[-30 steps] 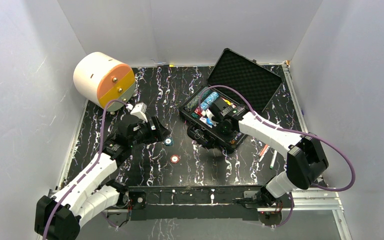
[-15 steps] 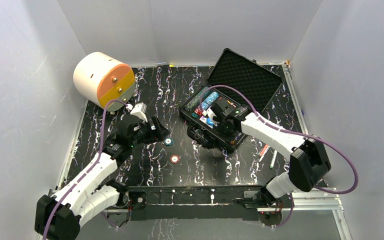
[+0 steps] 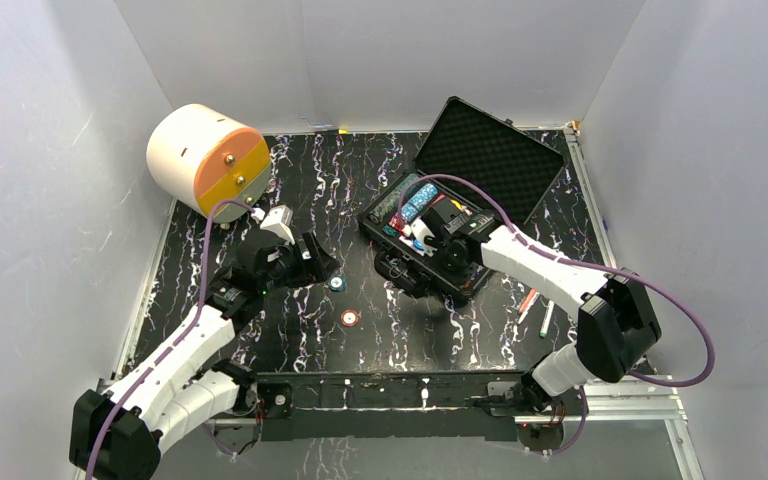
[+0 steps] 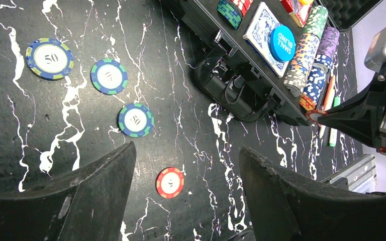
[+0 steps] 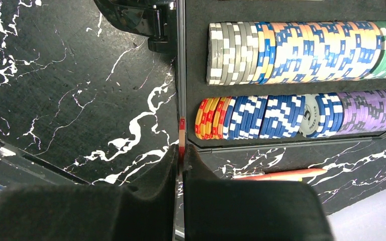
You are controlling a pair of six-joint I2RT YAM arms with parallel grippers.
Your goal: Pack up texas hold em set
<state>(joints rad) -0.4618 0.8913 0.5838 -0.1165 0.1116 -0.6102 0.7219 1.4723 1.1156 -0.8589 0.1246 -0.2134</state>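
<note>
The right gripper needs to turn next and carry the red chip past the case's rim to the gap, as the gap is open at the red-and-yellow row end (image 5: 198, 119).
The black case (image 3: 378, 228) lies open at centre right, its lid (image 3: 490, 160) tilted back. Rows of multicoloured chips (image 5: 301, 50) fill its foam slots, and a card deck with a blue button (image 4: 281, 42) lies beside them. My right gripper (image 5: 182, 156) is shut on a red chip (image 5: 182, 133), held edge-on at the case's near corner beside the end of the chip rows; it also shows in the left wrist view (image 4: 315, 114). My left gripper (image 4: 186, 150) is open and empty above the table. A red chip (image 4: 170, 182) and three blue-green chips (image 4: 135, 119) lie loose there.
A white-and-orange round drawer unit (image 3: 205, 160) stands at the back left. A red pen (image 5: 276, 175) and a green pen (image 3: 546, 318) lie on the table right of the case. White walls enclose the black marbled table (image 3: 290, 180).
My right arm has shifted slightly over the case's near corner with the red chip held. My left arm has not visibly moved.
</note>
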